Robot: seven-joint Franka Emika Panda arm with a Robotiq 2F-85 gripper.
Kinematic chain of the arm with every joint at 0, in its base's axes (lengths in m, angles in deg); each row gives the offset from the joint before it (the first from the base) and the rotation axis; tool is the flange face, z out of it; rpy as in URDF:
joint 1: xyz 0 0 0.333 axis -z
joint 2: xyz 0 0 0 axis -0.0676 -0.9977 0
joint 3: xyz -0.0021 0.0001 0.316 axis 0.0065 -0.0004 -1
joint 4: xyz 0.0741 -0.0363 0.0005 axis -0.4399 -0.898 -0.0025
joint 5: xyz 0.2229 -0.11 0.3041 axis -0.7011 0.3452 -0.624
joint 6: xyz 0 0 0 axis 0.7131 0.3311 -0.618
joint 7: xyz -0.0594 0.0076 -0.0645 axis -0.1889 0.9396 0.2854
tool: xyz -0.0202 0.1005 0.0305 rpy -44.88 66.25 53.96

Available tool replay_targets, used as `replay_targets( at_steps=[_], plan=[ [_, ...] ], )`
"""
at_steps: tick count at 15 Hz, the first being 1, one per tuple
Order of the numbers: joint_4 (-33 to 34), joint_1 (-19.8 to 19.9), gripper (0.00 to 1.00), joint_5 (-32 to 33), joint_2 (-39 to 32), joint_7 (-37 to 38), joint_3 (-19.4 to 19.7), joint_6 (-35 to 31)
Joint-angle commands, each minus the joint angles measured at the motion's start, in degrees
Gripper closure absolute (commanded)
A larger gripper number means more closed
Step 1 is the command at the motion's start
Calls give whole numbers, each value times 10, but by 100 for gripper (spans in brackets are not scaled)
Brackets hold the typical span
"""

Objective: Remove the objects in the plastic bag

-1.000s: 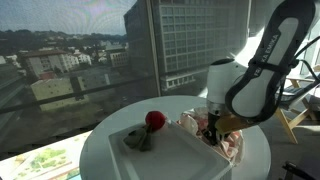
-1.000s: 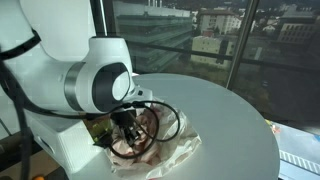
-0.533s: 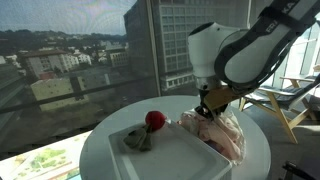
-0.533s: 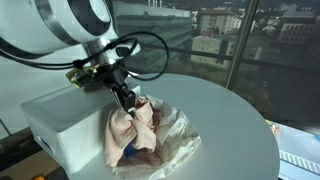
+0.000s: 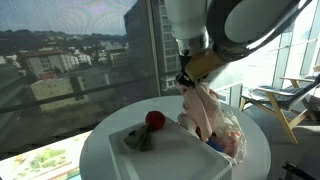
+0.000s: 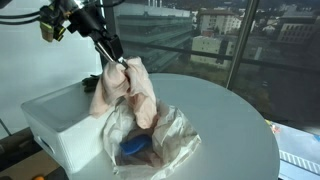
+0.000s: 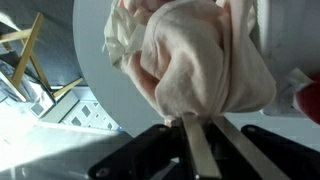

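The tray already holds the red ball. Next I will move my gripper away from the bag [image 5: 230, 140], then down over the dark grey cloth [image 5: 138, 138] to let go of the pink cloth.
My gripper [image 5: 190, 80] [image 6: 122, 62] is shut on a pale pink cloth [image 5: 203, 112] [image 6: 128, 92] and holds it up above the clear plastic bag [image 6: 160, 140] [image 5: 230, 140] on the round white table [image 6: 225, 125]. The cloth hangs down with its lower end still near the bag's mouth. A blue object [image 6: 137, 148] [image 5: 216, 146] lies inside the bag. In the wrist view the cloth [image 7: 205, 60] fills the frame above the closed fingers [image 7: 193, 140].
A white box or tray [image 5: 160, 155] [image 6: 55, 115] sits beside the bag. On it lie a red ball [image 5: 155, 120] and a dark grey cloth [image 5: 140, 138]. Large windows surround the table.
My gripper has risen out of the bag with the pink cloth, lifting it well above the table. The blue object in the bag has come into view.
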Motion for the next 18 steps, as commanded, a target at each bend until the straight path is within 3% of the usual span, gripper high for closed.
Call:
replay_targets(
  at_steps=[1,4,7,12,18],
  plan=[
    [37,-13,97,52,21,26,-29,-4],
    [66,-25,97,94,17,48,-49,-30],
    [82,-37,97,104,5,68,-49,-97],
    [73,-42,97,52,-48,37,-30,-200],
    [70,-51,97,2,-127,1,-15,-250]
  ],
)
